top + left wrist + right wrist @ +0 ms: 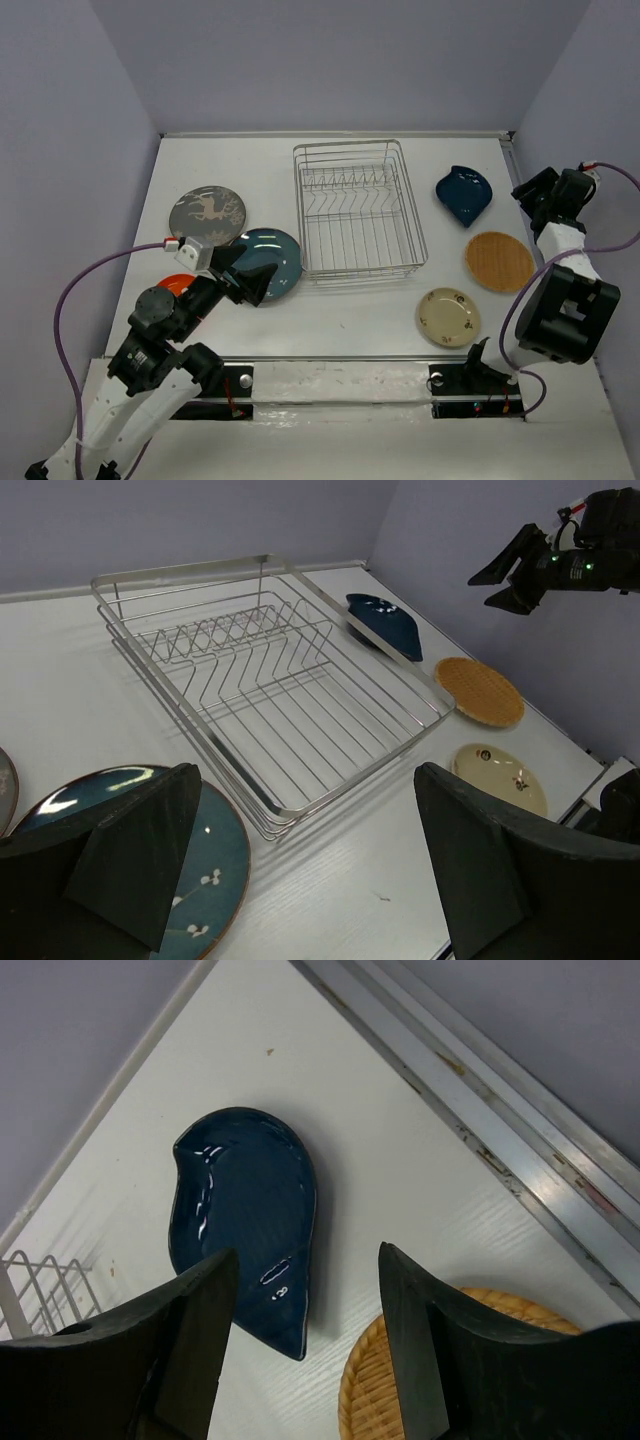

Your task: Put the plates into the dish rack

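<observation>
The fingers of the right gripper will come down next and to the left in the top view, one on each side of the leaf plate's rail-side rim (490,196) (312,1230).
The silvery wire dish rack (356,212) stands empty at the table's middle back; it also shows in the left wrist view (270,680). Left of it lie the grey plate (207,213), the teal plate (272,262) and the orange plate (178,284), the last partly hidden by my left arm. Right of it lie the dark-blue leaf plate (464,194), the tan plate (499,261) and the cream plate (448,316). My left gripper (248,278) is open and empty above the teal plate's near edge (160,850). My right gripper (528,194) is open and empty, raised right of the leaf plate (245,1215).
Purple-grey walls enclose the table on three sides. A metal rail (480,1100) runs along the right edge. A cable (95,270) loops from my left arm.
</observation>
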